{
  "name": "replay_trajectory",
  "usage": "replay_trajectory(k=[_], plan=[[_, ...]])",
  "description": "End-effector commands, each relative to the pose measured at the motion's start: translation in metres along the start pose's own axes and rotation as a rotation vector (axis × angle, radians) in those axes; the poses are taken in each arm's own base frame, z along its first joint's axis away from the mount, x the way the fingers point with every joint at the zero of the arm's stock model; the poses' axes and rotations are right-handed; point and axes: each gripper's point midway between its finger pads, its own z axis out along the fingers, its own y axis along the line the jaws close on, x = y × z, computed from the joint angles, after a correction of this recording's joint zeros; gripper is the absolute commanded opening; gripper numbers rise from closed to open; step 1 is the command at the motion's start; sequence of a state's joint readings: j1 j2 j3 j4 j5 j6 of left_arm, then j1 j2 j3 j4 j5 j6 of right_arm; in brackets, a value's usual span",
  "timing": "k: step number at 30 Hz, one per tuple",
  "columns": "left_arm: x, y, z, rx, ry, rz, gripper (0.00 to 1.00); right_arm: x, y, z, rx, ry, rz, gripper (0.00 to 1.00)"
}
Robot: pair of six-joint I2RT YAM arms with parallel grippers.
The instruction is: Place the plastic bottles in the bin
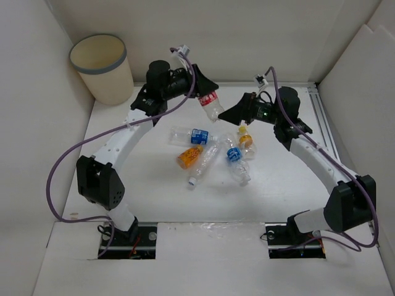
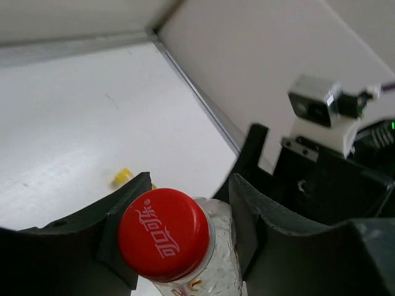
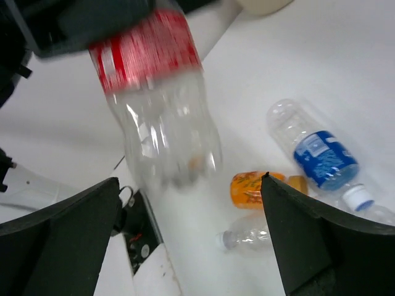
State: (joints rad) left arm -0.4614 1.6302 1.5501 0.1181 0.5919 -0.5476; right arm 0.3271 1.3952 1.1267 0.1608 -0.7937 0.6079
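My left gripper moves up and left in the top view next, then dips over the cream bin's opening [image 1: 98,54], since the bin's rim stands above the table.
My left gripper [image 1: 202,91] is shut on the red-capped bottle [image 1: 211,105] and holds it in the air, tilted, right of the cream bin [image 1: 102,68]. In the left wrist view the fingers [image 2: 247,209] clamp just below its red cap [image 2: 163,231]. My right gripper [image 1: 230,113] is open and empty, close beside the held bottle [image 3: 160,117]. On the table lie a blue-labelled bottle [image 1: 190,135], an orange-filled bottle [image 1: 189,156], a clear bottle [image 1: 203,165], a second blue-labelled bottle [image 1: 236,161] and a small yellow-capped bottle [image 1: 245,141].
White walls enclose the table on the left, back and right. The bin stands in the far left corner. A metal rail [image 1: 322,120] runs along the right edge. The purple cables of both arms loop over the table sides.
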Motion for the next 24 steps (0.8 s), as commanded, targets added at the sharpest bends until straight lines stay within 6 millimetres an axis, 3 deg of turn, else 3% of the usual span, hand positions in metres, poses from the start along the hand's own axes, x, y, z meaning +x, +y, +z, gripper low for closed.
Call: replay_trajectory(k=[1,2,3,5,6,7,8,9,10,12,13,15,16,18,21,22,23,24], plan=[[-0.088,0.007,-0.021,-0.074,-0.209,0.031,0.00,-0.042,-0.013,-0.023,0.097,-0.158,-0.068,1.00],[-0.097,0.022,-0.023,-0.122,-0.219,0.016,0.00,-0.043,-0.022,-0.029,0.140,-0.173,-0.052,1.00],[-0.138,0.033,-0.040,-0.193,-0.324,0.048,0.00,-0.044,-0.039,-0.035,0.206,-0.192,-0.037,1.00],[-0.175,0.056,-0.059,-0.302,-0.422,0.060,0.00,-0.036,-0.055,-0.047,0.278,-0.189,-0.018,1.00],[-0.198,0.094,-0.078,-0.447,-0.511,0.053,0.00,-0.037,-0.062,-0.051,0.302,-0.194,-0.017,1.00],[-0.228,0.092,-0.095,-0.479,-0.594,0.074,0.00,-0.033,-0.065,-0.053,0.318,-0.189,-0.020,1.00],[-0.244,0.105,-0.108,-0.533,-0.647,0.088,0.00,-0.024,-0.070,-0.054,0.328,-0.174,-0.002,1.00],[-0.254,0.132,-0.115,-0.597,-0.691,0.057,0.00,-0.022,-0.068,-0.055,0.328,-0.174,-0.003,1.00],[-0.280,0.151,-0.149,-0.679,-0.793,0.050,0.00,-0.020,-0.065,-0.053,0.320,-0.168,-0.004,1.00],[-0.295,0.180,-0.175,-0.748,-0.892,0.017,0.00,-0.008,-0.067,-0.052,0.327,-0.151,-0.002,1.00],[-0.314,0.188,-0.200,-0.770,-0.996,0.033,0.00,-0.007,-0.059,-0.049,0.309,-0.146,-0.011,1.00],[-0.323,0.219,-0.222,-0.851,-1.101,0.045,0.00,0.008,-0.062,-0.043,0.322,-0.118,-0.028,1.00],[-0.326,0.221,-0.220,-0.838,-1.116,0.053,0.00,0.008,-0.056,-0.042,0.309,-0.119,-0.036,1.00],[-0.334,0.231,-0.238,-0.926,-1.208,0.072,0.00,0.019,-0.059,-0.040,0.316,-0.099,-0.035,1.00],[-0.342,0.249,-0.260,-1.030,-1.307,0.134,0.00,0.025,-0.046,-0.032,0.288,-0.084,-0.047,1.00],[-0.345,0.252,-0.261,-1.042,-1.322,0.150,0.00,0.027,-0.044,-0.031,0.281,-0.079,-0.048,1.00],[-0.338,0.276,-0.256,-1.083,-1.308,0.151,0.00,0.028,-0.043,-0.029,0.284,-0.079,-0.050,1.00],[-0.344,0.276,-0.262,-1.110,-1.338,0.155,0.00,0.027,-0.044,-0.029,0.292,-0.084,-0.050,1.00]])
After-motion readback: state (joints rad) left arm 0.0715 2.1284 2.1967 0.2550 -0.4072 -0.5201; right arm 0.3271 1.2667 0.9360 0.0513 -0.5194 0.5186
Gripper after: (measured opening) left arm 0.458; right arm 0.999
